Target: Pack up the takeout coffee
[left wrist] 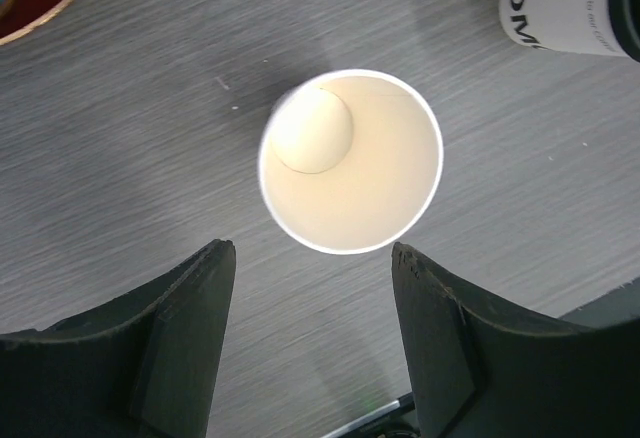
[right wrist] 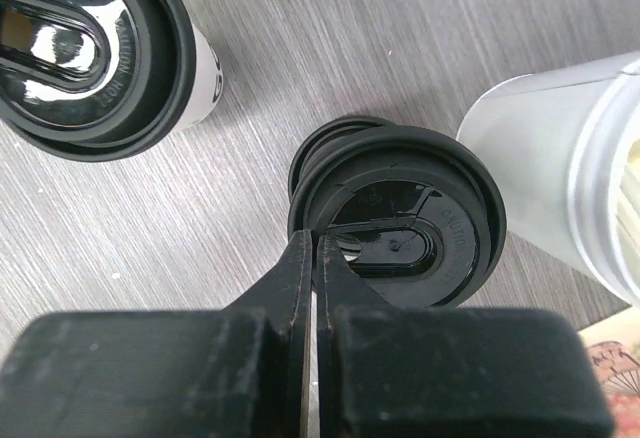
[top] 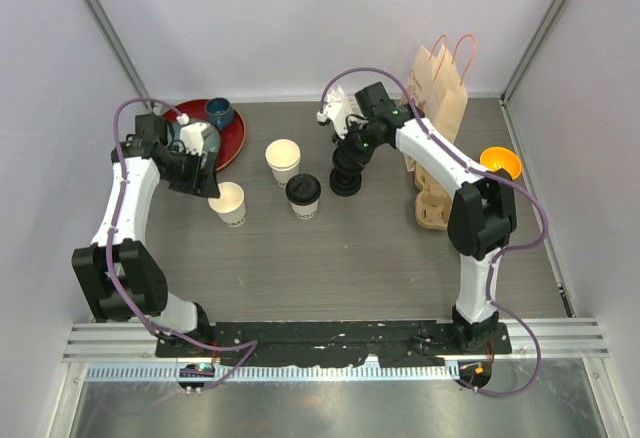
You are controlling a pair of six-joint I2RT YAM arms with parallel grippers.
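Note:
The empty paper cup [top: 228, 203] stands below my left gripper and ahead in its wrist view, so next it will go down and forward onto the empty paper cup's rim nearest its open fingers.
An open white paper cup [top: 228, 203] stands on the table; in the left wrist view [left wrist: 350, 163] it is empty and lies just ahead of my fingers. My left gripper [top: 213, 186] [left wrist: 312, 263] is open and empty, short of the cup. A second open cup [top: 283, 161] stands further back. A third cup with a black lid [top: 303, 196] [right wrist: 90, 48] stands beside it. My right gripper [top: 350, 158] [right wrist: 315, 243] is shut on the rim of the top black lid [right wrist: 400, 218] of a small lid stack [top: 345, 183].
A red plate [top: 232, 143] with a blue bowl [top: 220, 111] lies behind the left gripper. A tan pulp carrier [top: 432, 208], a paper bag [top: 440, 83] and an orange bowl [top: 500, 163] stand at the right. A wider white cylinder [right wrist: 570, 168] stands behind the lids.

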